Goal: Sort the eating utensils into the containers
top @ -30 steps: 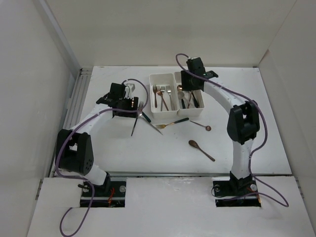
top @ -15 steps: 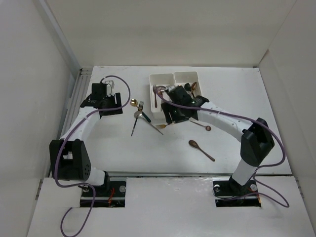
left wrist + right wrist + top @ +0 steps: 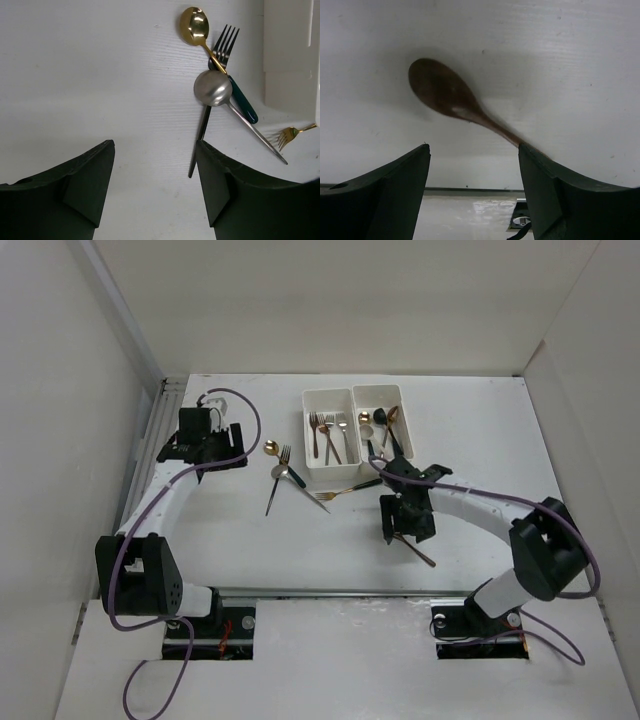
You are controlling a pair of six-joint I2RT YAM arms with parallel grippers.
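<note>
I should lower my right gripper onto the brown spoon's narrow neck beside the bowl and close, because it lies beneath the gap between my open fingers.
Two joined white bins stand at the back middle. The left bin holds several forks and the right bin holds several spoons. A brown spoon lies on the table, and my right gripper hangs open just above it, its handle running under the right finger. From above, this gripper covers the bowl of the brown spoon. My left gripper is open and empty, left of a crossed pile: gold spoon, black-handled fork, silver spoon. A gold fork lies right of the pile.
White walls close in the table on three sides. A ribbed rail runs along the left edge. The pile and the gold fork lie just in front of the bins. The left arm curves along the left side.
My right arm has swung from over the bins toward the near edge and come down over the brown spoon. My left gripper has pulled back to the left, uncovering the gold spoon.
</note>
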